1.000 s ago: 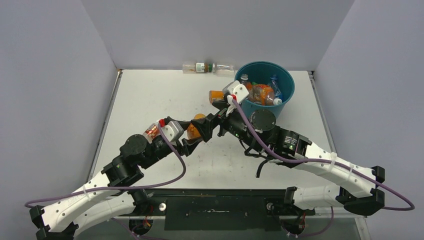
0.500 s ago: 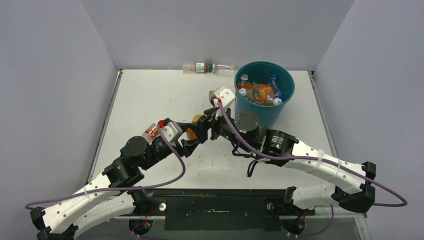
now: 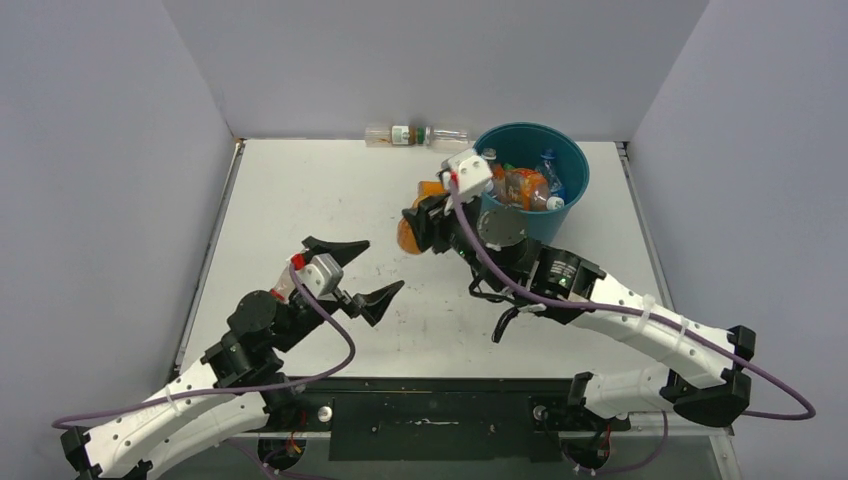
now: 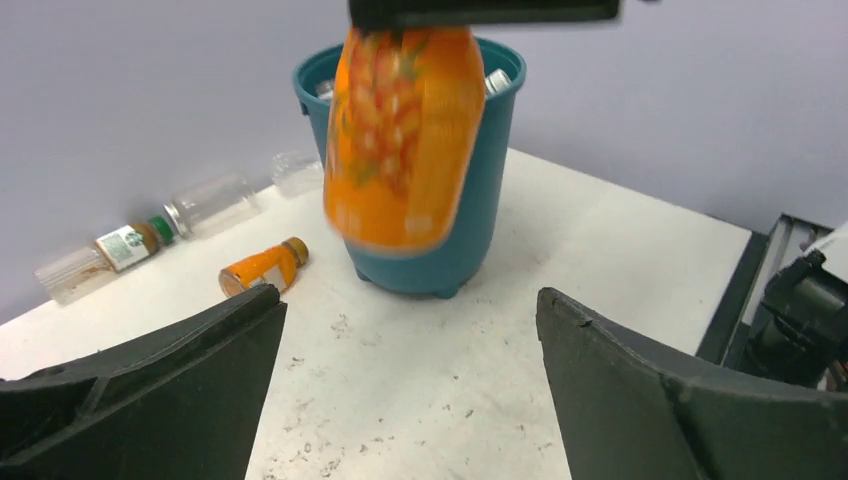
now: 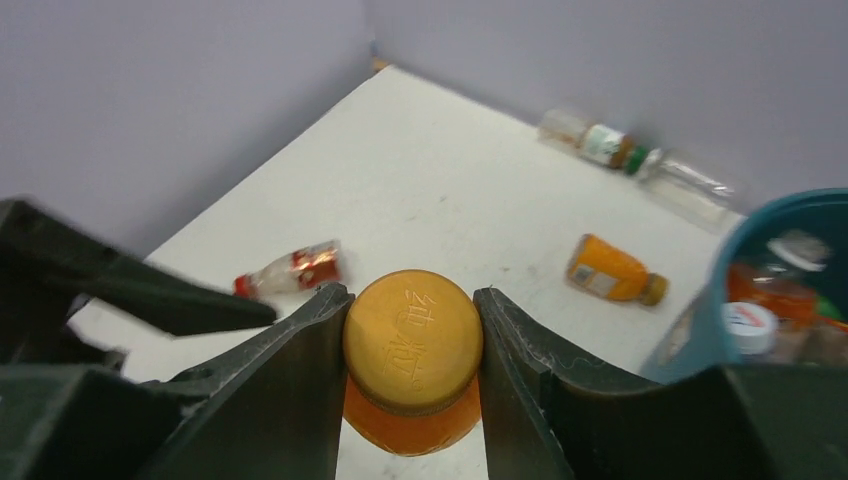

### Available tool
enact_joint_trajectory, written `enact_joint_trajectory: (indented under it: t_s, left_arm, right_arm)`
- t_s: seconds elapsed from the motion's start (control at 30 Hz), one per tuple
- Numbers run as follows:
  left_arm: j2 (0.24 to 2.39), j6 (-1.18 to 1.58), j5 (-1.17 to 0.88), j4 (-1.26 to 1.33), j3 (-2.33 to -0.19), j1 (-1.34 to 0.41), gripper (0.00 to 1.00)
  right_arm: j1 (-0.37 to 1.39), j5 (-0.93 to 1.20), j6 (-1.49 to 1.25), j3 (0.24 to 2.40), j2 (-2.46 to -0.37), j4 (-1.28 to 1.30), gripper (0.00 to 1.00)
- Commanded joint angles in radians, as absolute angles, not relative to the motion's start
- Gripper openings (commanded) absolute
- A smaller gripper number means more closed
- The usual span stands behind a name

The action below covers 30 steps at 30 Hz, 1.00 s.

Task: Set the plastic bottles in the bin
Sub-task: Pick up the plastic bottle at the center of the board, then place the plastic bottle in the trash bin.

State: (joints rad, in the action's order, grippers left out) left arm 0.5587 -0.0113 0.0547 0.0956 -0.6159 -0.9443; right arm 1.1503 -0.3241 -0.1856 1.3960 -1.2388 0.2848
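Note:
My right gripper carries the orange bottle outward and to the right in the top view over the bin's opening [image 3: 524, 150] [image 5: 795, 280] next, then lowers and releases it.
My right gripper [image 5: 412, 293] is shut on the orange cap of an orange bottle [image 5: 412, 345], which hangs upright below it. From above, the orange bottle [image 3: 409, 233] is held over the table just left of the teal bin [image 3: 530, 127], and my right gripper [image 3: 425, 222] sits beside the bin wall. The bin [image 4: 450, 240] holds several bottles [image 3: 525, 185]. My left gripper [image 3: 385, 263] is open and holds nothing, near and to the left of the bottle. In the left wrist view the left gripper [image 4: 410, 300] faces the hanging orange bottle [image 4: 405, 130].
A small orange bottle [image 4: 262, 268] lies on the table left of the bin. Clear bottles [image 3: 400, 134] lie along the back wall. A red-labelled bottle [image 5: 295, 268] lies near my left arm. Grey walls enclose the table on three sides.
My left gripper opened, let go of the orange bottle and drew back toward the near left. My right gripper closed on the bottle's cap and carried it up toward the bin.

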Motion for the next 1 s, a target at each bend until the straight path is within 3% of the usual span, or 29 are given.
enact_joint_trajectory:
  t_s: [0.0, 0.2, 0.43, 0.73, 0.97]
  left_arm:
    - [0.511, -0.015, 0.154, 0.239, -0.59, -0.943, 0.96]
    - [0.5, -0.023, 0.201, 0.239, -0.57, -0.94, 0.96]
    - [0.533, -0.023, 0.208, 0.217, -0.572, -0.942, 0.96]
    - [0.528, -0.032, 0.204, 0.218, -0.565, -0.943, 0.96]
    - [0.53, -0.032, 0.194, 0.217, -0.564, -0.943, 0.96]
  right_arm:
    - [1.027, -0.637, -0.084, 1.471, -1.169, 0.139, 0.05]
    - [0.671, -0.695, -0.071, 1.293, -1.13, -0.237, 0.05]
    - [0.285, -0.439, -0.355, 1.191, -1.281, -0.35, 0.05]
    - [0.22, -0.269, -0.435, 1.065, -1.399, -0.62, 0.05]
    - [0.215, -0.14, -0.452, 1.075, -1.468, -0.53, 0.05]
